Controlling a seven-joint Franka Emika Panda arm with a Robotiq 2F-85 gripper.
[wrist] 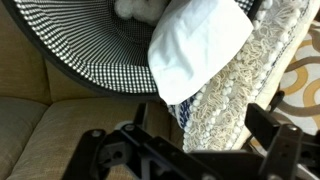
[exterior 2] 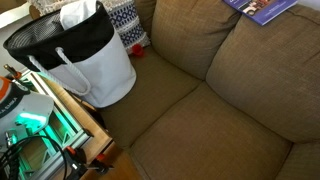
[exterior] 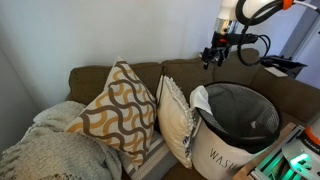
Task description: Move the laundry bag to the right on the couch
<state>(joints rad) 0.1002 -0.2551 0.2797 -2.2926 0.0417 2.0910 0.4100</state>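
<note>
Next, my gripper moves down away from the frilled pillow [exterior: 175, 120] and turns to straddle the bag's far rim [exterior: 240, 84], since its open fingers are still over the pillow's edge and not over that rim.
The laundry bag [exterior: 235, 125] is a round off-white hamper with dark "WASH" lettering and a dark grey lining. It stands on the brown couch [exterior: 180, 75] beside a cream frilled pillow [exterior: 175, 120]. A white cloth [exterior: 201, 99] hangs at its rim. In an exterior view the bag [exterior 2: 95, 65] sits at one end of the couch [exterior 2: 220, 90]. My gripper [exterior: 213, 55] hangs above the bag's rim, apart from it. In the wrist view the gripper [wrist: 190, 150] is open and empty over the bag's lining [wrist: 80, 40], the white cloth [wrist: 200, 45] and the frilled pillow [wrist: 240, 95].
A large patterned pillow [exterior: 118, 110] and a grey knitted blanket [exterior: 50, 150] lie further along the couch. A blue magazine [exterior 2: 262, 8] rests on the couch back. Equipment with green lights [exterior 2: 35, 125] stands by the bag. Bare seat cushions [exterior 2: 200, 130] stretch beyond the bag.
</note>
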